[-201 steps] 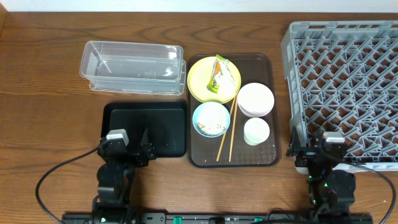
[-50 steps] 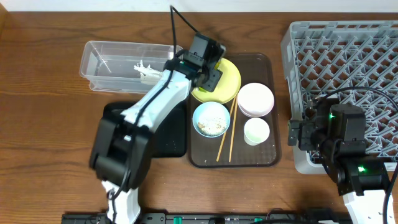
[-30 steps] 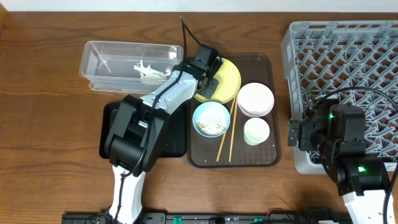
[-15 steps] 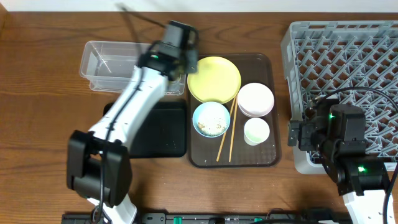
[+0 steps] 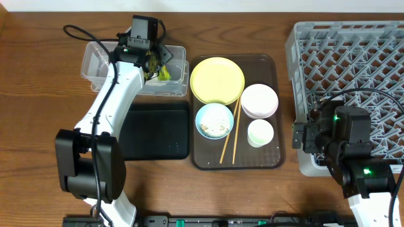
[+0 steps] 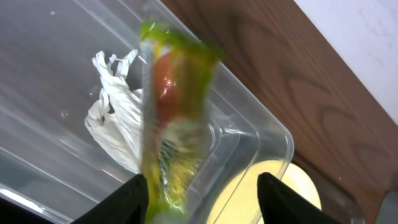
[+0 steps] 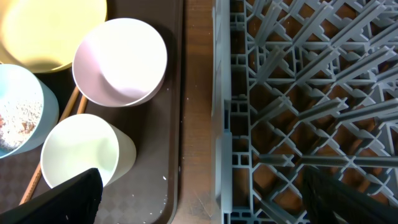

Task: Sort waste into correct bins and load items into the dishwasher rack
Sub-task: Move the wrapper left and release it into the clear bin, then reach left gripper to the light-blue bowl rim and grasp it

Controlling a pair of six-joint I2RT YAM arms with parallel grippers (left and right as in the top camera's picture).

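Observation:
Next, my left gripper moves from the tub back past the yellow plate and down onto the light-blue bowl's rim (image 5: pixel 231 123) beside the chopsticks. It goes there because the bowl holds leftover white rice.
My left gripper (image 5: pixel 154 63) is over the right end of the clear tub (image 5: pixel 101 63). Its jaws (image 6: pixel 202 190) are partly open. The green-and-orange wrapper (image 6: pixel 177 124) hangs blurred beside the left finger, over the tub; it also shows in the overhead view (image 5: pixel 163 74). The yellow plate (image 5: pixel 217 80) is bare. The light-blue bowl (image 5: pixel 214 121) holds white rice. The pink-white bowl (image 5: pixel 259 101), white cup (image 5: pixel 260 132) and chopsticks (image 5: pixel 230 135) lie on the brown tray (image 5: pixel 268 161). My right gripper (image 7: pixel 205 199) is open and empty beside the grey rack (image 5: pixel 353 57).
A crumpled white plastic piece (image 6: pixel 118 124) lies in the clear tub. The black tray (image 5: pixel 158 132) sits in front of the tub, left of the brown tray. The right wrist view shows the rack's left wall (image 7: pixel 224 124) with a strip of bare table beside it.
My left arm lifted the wrapper off the yellow plate and swung left to the clear tub. Its jaws now stand open with the wrapper loose. The right arm has turned its gripper and raised it slightly, and is now still.

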